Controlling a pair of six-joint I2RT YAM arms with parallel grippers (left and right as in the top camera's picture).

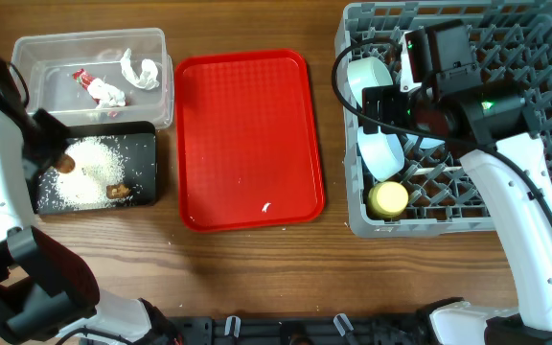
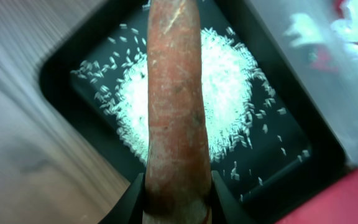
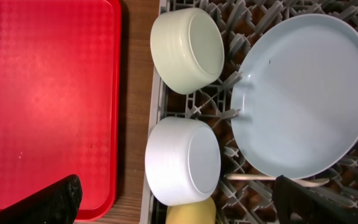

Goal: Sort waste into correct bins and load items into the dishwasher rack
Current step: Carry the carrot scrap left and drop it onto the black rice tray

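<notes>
My left gripper moves the carrot (image 2: 176, 106) down and back to the rice's near side next and releases it where food scraps lie.
My left gripper (image 2: 178, 205) is shut on the orange-brown carrot-like stick (image 2: 176, 106) and holds it above the black tray (image 1: 147, 139), which holds loose white rice (image 1: 89, 168) and a small brown food lump (image 1: 118, 192). The carrot end shows by the gripper in the overhead view (image 1: 63, 163). The clear tub (image 1: 151, 38) holds the red-and-white wrapper (image 1: 86, 80) and crumpled white paper (image 1: 140, 72). My right gripper (image 3: 176, 202) is open above the grey rack (image 1: 544, 115). The rack holds the pale blue plate (image 3: 303, 93), two bowls (image 3: 188, 40) (image 3: 185, 162), the yellow cup (image 1: 388, 199) and the white spoon (image 3: 278, 179).
The red serving tray (image 1: 247, 134) lies between the bins and the rack, with a small white scrap (image 1: 266, 206) near its front edge. Wooden table surface shows in front.
</notes>
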